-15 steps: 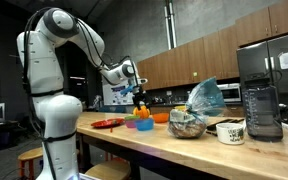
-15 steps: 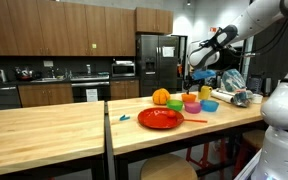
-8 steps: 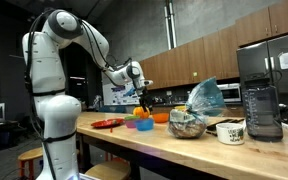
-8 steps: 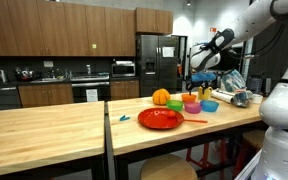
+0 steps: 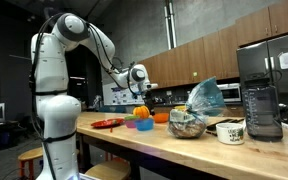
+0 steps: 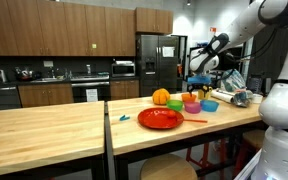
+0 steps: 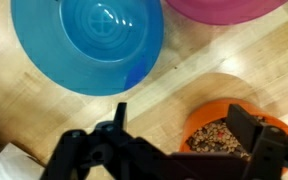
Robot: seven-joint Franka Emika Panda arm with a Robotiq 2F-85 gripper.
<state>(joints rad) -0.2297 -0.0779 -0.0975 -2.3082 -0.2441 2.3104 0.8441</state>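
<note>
I will next lower my gripper and close it onto the orange bowl's rim (image 5: pixel 156 115) (image 7: pixel 188 127) facing the blue bowl, because that rim shows between my open fingers, clear of the grains.
My gripper (image 7: pixel 184 128) is open and hangs above the wooden counter (image 7: pixel 104 112), holding nothing. In the wrist view an orange bowl (image 7: pixel 206 108) filled with small brown grains lies below, under the right finger (image 7: pixel 250 127). A blue bowl (image 7: pixel 87 42) sits beyond it, and a pink bowl (image 7: pixel 224 8) beside that. In both exterior views the gripper (image 5: pixel 141 97) (image 6: pixel 199 80) hovers over the cluster of coloured bowls (image 5: pixel 140 123) (image 6: pixel 192 104).
A red plate (image 6: pixel 160 118) and an orange round fruit (image 6: pixel 161 97) sit by the bowls. Further along the counter are a blue plastic bag (image 5: pixel 207 96), a white mug (image 5: pixel 230 132) and a dark appliance (image 5: pixel 261 100).
The arm has swung a little along the counter, carrying the gripper slightly sideways above the bowls. The jaws have stayed open and the bowls have not moved.
</note>
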